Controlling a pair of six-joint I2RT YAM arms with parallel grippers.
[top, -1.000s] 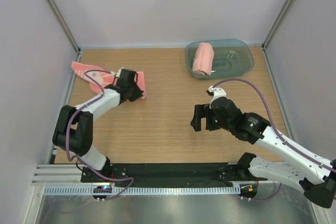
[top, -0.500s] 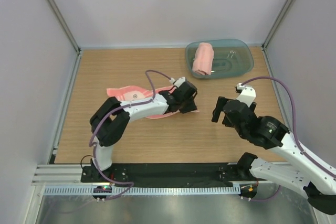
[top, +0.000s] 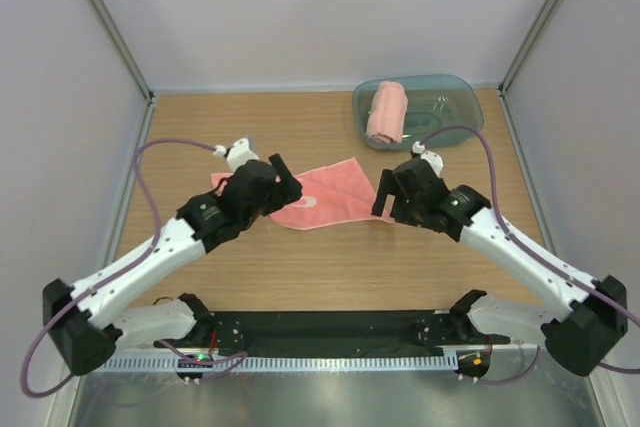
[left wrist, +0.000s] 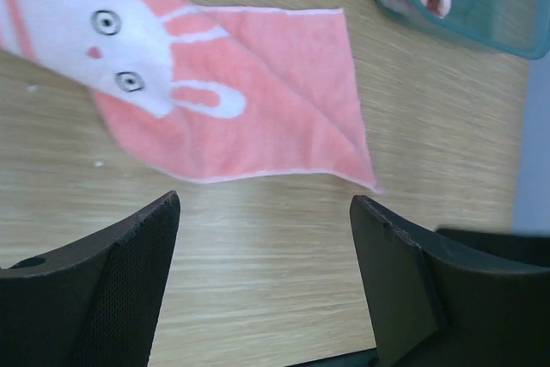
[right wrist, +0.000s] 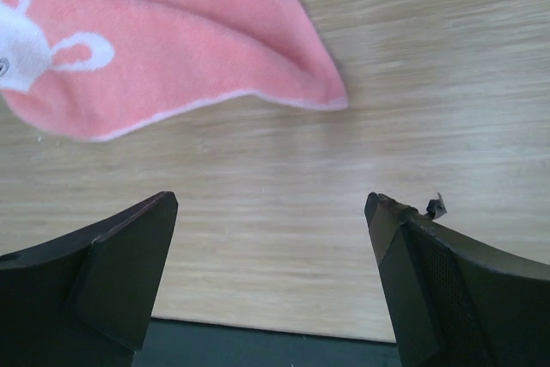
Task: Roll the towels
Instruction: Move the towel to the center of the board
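Observation:
My right gripper comes down around the salmon-pink towel's pointed near corner below it and closes next, since that corner is narrow enough for the open fingers.
A salmon-pink towel with a white bunny face lies spread flat on the middle of the wooden table. My left gripper hovers at its left part, open and holding nothing; in the left wrist view the towel lies just beyond the open gripper. My right gripper is open at the towel's right corner; the right wrist view shows that towel corner ahead of the empty gripper. A second towel, rolled up, lies in the blue-green tub.
The translucent tub stands at the back right of the table, close to the right wall. Grey walls enclose the table on three sides. A black rail with both arm bases runs along the near edge.
My left gripper dragged the towel from the far left to the middle, then opened and let it go, and it lies flat. The right arm moved left to the towel's right corner.

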